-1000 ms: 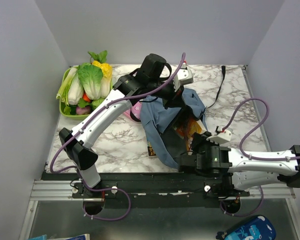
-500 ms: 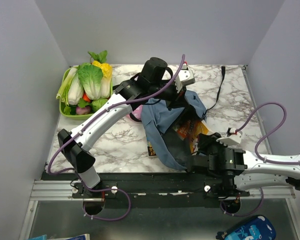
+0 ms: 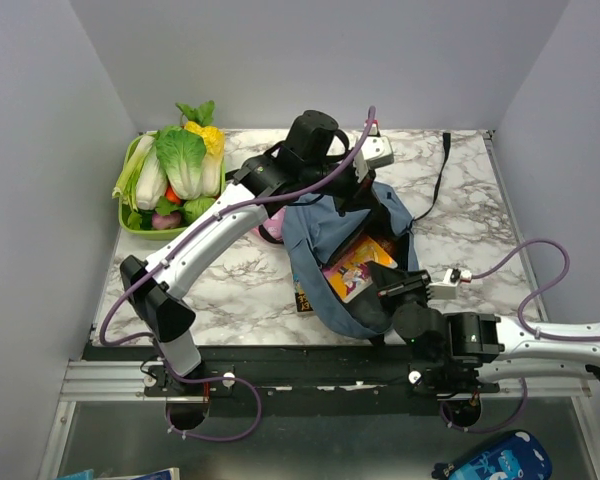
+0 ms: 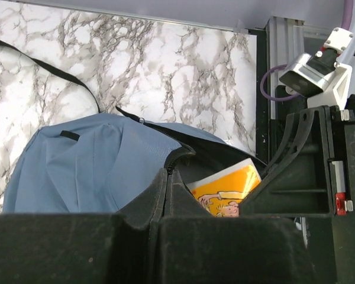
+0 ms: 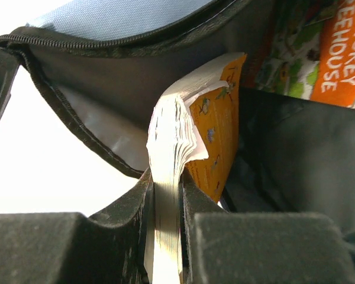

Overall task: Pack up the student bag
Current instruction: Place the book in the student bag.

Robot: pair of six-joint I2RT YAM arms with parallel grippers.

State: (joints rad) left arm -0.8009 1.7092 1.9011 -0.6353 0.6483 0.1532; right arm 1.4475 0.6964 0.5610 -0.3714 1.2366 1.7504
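The robot's right gripper will next push the orange-yellow book (image 3: 355, 268) it holds outward and down into the bag's dark far inside and release it, as the book's far end is already inside the bag's opening.
The dusty-blue student bag (image 3: 315, 235) lies open in the middle of the table, with a black strap (image 3: 440, 180) trailing to the far right. My left gripper (image 3: 352, 195) is shut on the bag's far zipper rim (image 4: 168, 174) and holds the mouth open. My right gripper (image 3: 392, 290) is shut on the page edge of an orange-yellow book (image 3: 355, 268), which sits inside the bag's mouth. In the right wrist view the pads (image 5: 192, 201) pinch the pages (image 5: 165, 177), and a second book with an orange cover (image 5: 343, 53) lies deeper in the bag.
A green basket (image 3: 130, 222) of vegetables stands at the far left. A pink pencil case (image 3: 270, 225) lies against the bag's left side. Another book's corner (image 3: 302, 298) sticks out under the bag. A bright-blue pouch (image 3: 500, 460) lies below the table's front edge.
My right arm has drawn back towards the near right, and the book it holds has tipped so its cover faces up in the bag's mouth. My left gripper still holds the rim.
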